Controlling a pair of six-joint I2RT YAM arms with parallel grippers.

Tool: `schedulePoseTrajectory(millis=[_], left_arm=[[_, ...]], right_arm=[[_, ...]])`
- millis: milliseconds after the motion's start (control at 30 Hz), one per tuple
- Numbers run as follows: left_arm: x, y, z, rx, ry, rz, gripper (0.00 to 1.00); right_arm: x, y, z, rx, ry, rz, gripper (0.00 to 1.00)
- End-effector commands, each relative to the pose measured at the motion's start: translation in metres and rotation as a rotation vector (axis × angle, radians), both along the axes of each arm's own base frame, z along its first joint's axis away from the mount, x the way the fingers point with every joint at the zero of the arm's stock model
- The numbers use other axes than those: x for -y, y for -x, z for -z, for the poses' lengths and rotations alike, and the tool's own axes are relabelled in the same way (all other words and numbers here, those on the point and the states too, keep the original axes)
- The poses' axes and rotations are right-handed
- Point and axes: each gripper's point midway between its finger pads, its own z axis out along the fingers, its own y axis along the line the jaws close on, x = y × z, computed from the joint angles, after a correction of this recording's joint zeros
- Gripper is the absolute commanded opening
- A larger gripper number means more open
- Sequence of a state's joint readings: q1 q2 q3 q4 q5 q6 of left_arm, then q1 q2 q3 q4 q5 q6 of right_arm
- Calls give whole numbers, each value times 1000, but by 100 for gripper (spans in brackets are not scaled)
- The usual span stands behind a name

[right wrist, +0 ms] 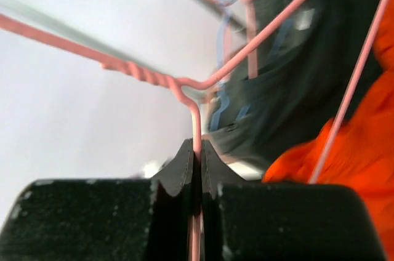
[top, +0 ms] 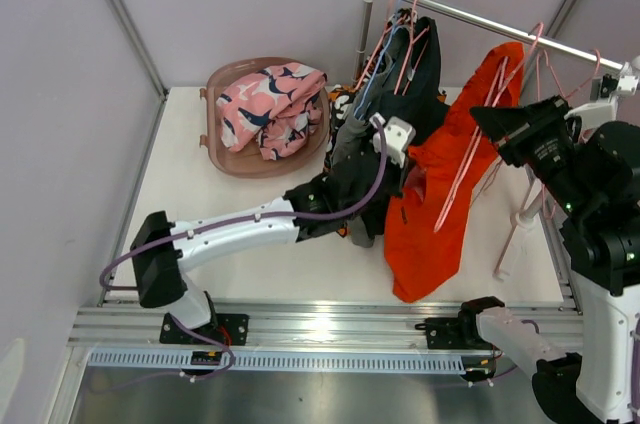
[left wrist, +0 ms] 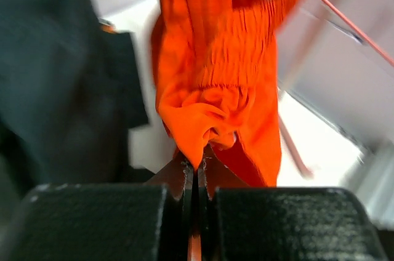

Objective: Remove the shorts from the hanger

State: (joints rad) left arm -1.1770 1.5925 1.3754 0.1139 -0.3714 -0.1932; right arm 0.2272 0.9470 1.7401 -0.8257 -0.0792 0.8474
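My right gripper will next pull the hanger up away from the orange shorts [top: 435, 214], then outward and down onto the bar, while my left gripper pinches the shorts' fabric.
The plain orange shorts [top: 435, 214] hang on a pink wire hanger [top: 468, 159] in front of the rail, their lower end on the table. My left gripper [top: 413, 158] is shut on a fold of the orange fabric [left wrist: 212, 70], pinched between the fingertips [left wrist: 198, 165]. My right gripper [top: 482, 116] is shut on the hanger's wire [right wrist: 184, 84] just below its twisted neck. Dark charcoal shorts [top: 415, 69] hang on other hangers on the rail and show behind in the right wrist view [right wrist: 295, 58]. The pink shorts with navy print [top: 272, 104] lie in the basket.
A brown-pink basket [top: 222, 149] stands at the back left of the table. The metal rail [top: 480, 16] on its white post crosses the back right, with several more pink and blue hangers on it. Dark garments hang from the rail by my left gripper.
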Motion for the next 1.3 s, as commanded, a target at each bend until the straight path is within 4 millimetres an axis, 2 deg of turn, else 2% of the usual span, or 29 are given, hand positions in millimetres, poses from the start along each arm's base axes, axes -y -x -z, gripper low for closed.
schedulePoseTrajectory(millis=[0,67,100,133,200,233,267,333,367,433,500,533,600,633,667,700,733,767,800,833,900,933,967,1000,1033,1067,1200,1267], left_arm=[[-3,-34,-41,13,72,-70,0],[-1,-47,-33,-7,49,-85,0],[-1,-52,-49,0,75,-90,0],[-3,-57,-47,-10,71,-97,0],[-5,-56,-51,-8,79,-91,0],[-6,-54,-39,-21,61,-84,0],[-8,-52,-40,-24,70,-78,0],[-13,-45,-45,-35,92,-64,0],[-16,-41,-29,-58,65,-60,0],[-26,-24,-35,-73,90,-35,0],[-35,-7,-19,-87,67,-13,0],[-44,11,-39,-60,101,2,0],[-56,32,-25,-65,50,-3,0],[-69,42,-40,-54,77,-3,0],[-76,49,-29,-65,54,-6,0],[-83,59,-27,-83,48,0,0],[-98,67,-43,-75,85,0,0],[-105,75,-34,-84,68,9,0],[-114,80,-31,-99,58,4,0],[-132,84,-42,-92,93,-11,0],[-150,91,-30,-115,69,-24,0],[-167,93,-36,-112,93,-43,0],[-175,93,-34,-116,94,-54,0],[-181,95,-25,-124,72,-61,0],[-188,94,-25,-122,76,-71,0],[-196,96,-29,-119,91,-74,0],[-211,98,-19,-137,74,-100,0],[-214,99,-16,-148,71,-102,0]], right_arm=[[-35,39,-16,9,-188,-239,0],[-47,55,-17,5,-242,-333,0],[-48,61,-18,-2,-261,-347,0],[-45,65,-22,10,-254,-334,0],[-35,69,-19,-20,-210,-272,0],[-23,71,-34,28,-167,-212,0],[-19,74,-31,6,-141,-189,0],[-3,77,-46,68,-87,-109,0],[2,71,-40,45,-60,-76,0],[16,59,-37,49,-14,16,0],[19,42,-26,36,58,46,0],[26,33,-27,54,76,94,0],[29,13,-16,36,134,128,0],[33,5,-19,52,146,158,0],[33,-7,-15,41,179,168,0],[35,-14,-16,43,190,184,0],[36,-21,-20,57,196,196,0],[36,-33,-19,51,218,207,0],[40,-40,-19,51,226,222,0],[42,-46,-22,61,228,229,0],[42,-63,-21,54,233,217,0],[53,-71,-24,63,225,246,0],[57,-77,-23,60,221,253,0],[53,-87,-23,64,196,213,0],[65,-94,-22,62,187,240,0],[67,-99,-21,60,175,238,0],[77,-125,-5,27,120,230,0],[81,-132,3,9,105,227,0]])
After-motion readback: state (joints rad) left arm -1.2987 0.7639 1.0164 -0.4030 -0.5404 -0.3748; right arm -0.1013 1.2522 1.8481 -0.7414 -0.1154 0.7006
